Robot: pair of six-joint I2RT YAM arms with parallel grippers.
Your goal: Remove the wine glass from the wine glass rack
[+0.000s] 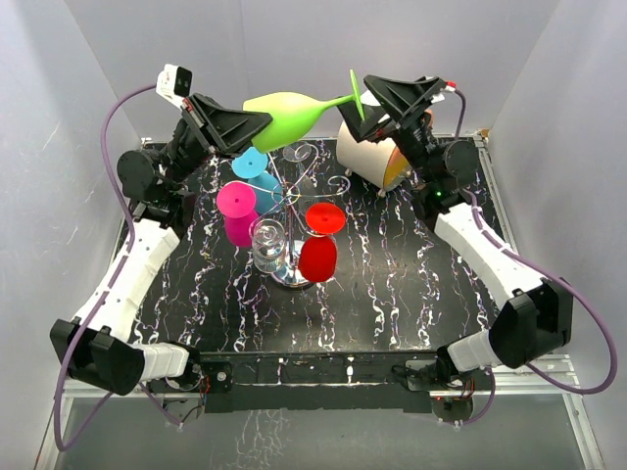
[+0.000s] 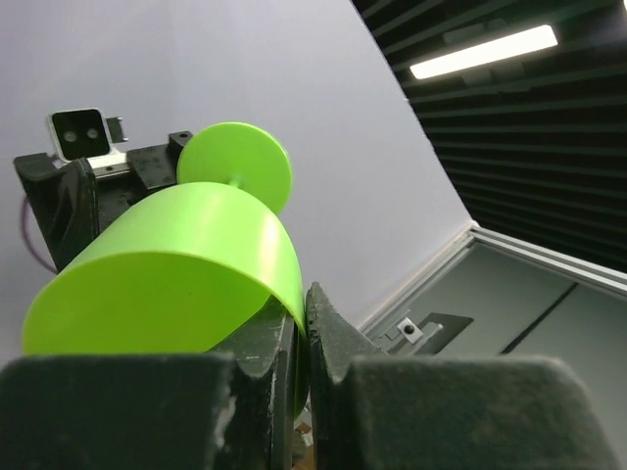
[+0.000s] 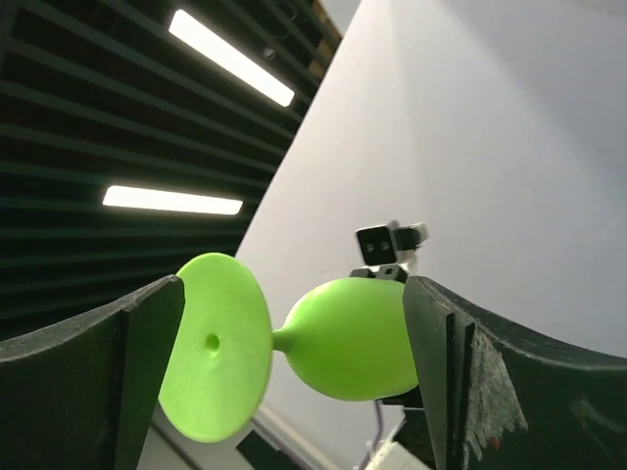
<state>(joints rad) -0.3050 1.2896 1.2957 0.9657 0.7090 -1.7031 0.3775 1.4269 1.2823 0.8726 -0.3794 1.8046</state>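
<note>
My left gripper needs to swing down to the bare tabletop below it and to its left in the top view, tilting the sideways glass foot-down to let go of it.
A lime-green wine glass hangs sideways in the air above the back of the table, off the silver wire wine glass rack. My left gripper is shut on the rim of its bowl, one finger inside and one outside, as the left wrist view shows with the glass. My right gripper is open at the glass's round foot. In the right wrist view the gripper has the foot and bowl showing between its spread fingers.
The rack's shiny round base stands mid-table. Blue, magenta, red and clear glasses hang on it. A white drum with an orange face lies at the back right. White walls close in the sides.
</note>
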